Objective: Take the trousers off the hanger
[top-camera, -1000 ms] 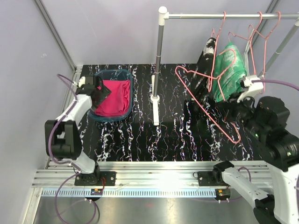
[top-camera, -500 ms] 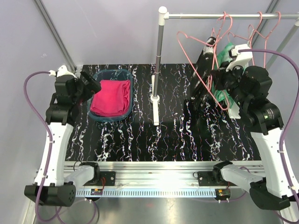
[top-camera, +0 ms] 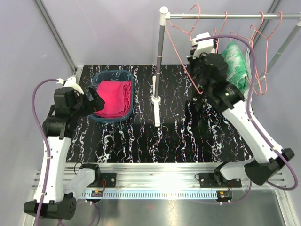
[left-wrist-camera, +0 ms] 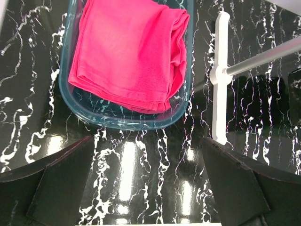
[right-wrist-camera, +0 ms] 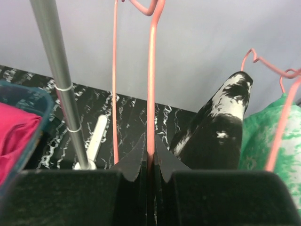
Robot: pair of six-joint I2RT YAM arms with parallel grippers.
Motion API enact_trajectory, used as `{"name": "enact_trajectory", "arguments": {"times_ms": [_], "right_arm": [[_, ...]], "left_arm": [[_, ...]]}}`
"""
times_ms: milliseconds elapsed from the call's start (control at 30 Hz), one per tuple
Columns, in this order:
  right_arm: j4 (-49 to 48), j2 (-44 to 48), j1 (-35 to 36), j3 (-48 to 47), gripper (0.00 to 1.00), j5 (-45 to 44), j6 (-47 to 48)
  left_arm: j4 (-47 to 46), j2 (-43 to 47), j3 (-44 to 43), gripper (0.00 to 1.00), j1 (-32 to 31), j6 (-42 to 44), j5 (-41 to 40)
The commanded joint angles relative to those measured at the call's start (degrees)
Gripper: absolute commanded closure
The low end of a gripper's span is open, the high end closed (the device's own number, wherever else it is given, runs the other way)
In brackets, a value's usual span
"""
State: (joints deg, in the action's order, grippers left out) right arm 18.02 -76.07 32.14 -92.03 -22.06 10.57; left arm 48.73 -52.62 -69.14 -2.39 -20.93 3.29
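Next, my right gripper shifts toward the grey post and lowers slightly, since the empty hanger's hook stands above the bar near the black speckled trousers.
The magenta-pink trousers lie folded in a teal basket, also in the left wrist view. My left gripper is open and empty, just near of the basket over the table. My right gripper is shut on the wire of an empty pink hanger, held up by the rail. The black speckled trousers hang right beside it, mostly hidden behind my right arm in the top view. The green-and-white trousers hang further right.
The rack's grey post stands mid-table on a white foot. More pink hangers hang at the rail's right end. The basket wall is close ahead of my left gripper. Pale walls close in on the left and back.
My right arm has swung the empty hanger up and left to the rail. My left arm has moved well up but stays by the basket, still open.
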Motion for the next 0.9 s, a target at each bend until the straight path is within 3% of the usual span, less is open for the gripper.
{"name": "enact_trajectory", "arguments": {"times_ms": [0, 233, 467, 567, 633, 800, 867], "right_arm": [[-6.2, -2.5, 2.5, -3.2, 1.0, -9.9, 2.8], [-6.4, -8.8, 5.2, -5.3, 1.0, -15.2, 2.5], [-3.4, -9.4, 5.7, -5.4, 1.0, -14.2, -2.8], [-1.5, -7.1, 5.7, -5.4, 0.9, -10.6, -6.1], [0.2, -5.4, 5.6, -5.2, 0.69, -9.0, -8.3], [6.5, 0.0, 5.6, -5.8, 0.41, -5.8, -12.6], [11.4, 1.9, 5.6, -6.6, 0.25, -4.8, -13.8]], "left_arm": [[0.8, 2.8, -1.5, 0.01, 0.1, 2.1, 2.9], [0.9, 4.2, -0.6, 0.01, 0.1, 1.9, 4.1], [0.6, 4.6, 0.1, 0.01, 0.1, 1.8, 4.3], [0.4, 4.7, 0.1, 0.01, 0.1, 1.8, 4.4], [0.4, 4.8, 0.1, 0.01, 0.1, 1.5, 3.8], [0.4, 5.0, -1.0, 0.01, 0.1, 1.4, 3.7], [0.3, 5.4, -1.3, 0.01, 0.1, 1.0, 3.7]]}}
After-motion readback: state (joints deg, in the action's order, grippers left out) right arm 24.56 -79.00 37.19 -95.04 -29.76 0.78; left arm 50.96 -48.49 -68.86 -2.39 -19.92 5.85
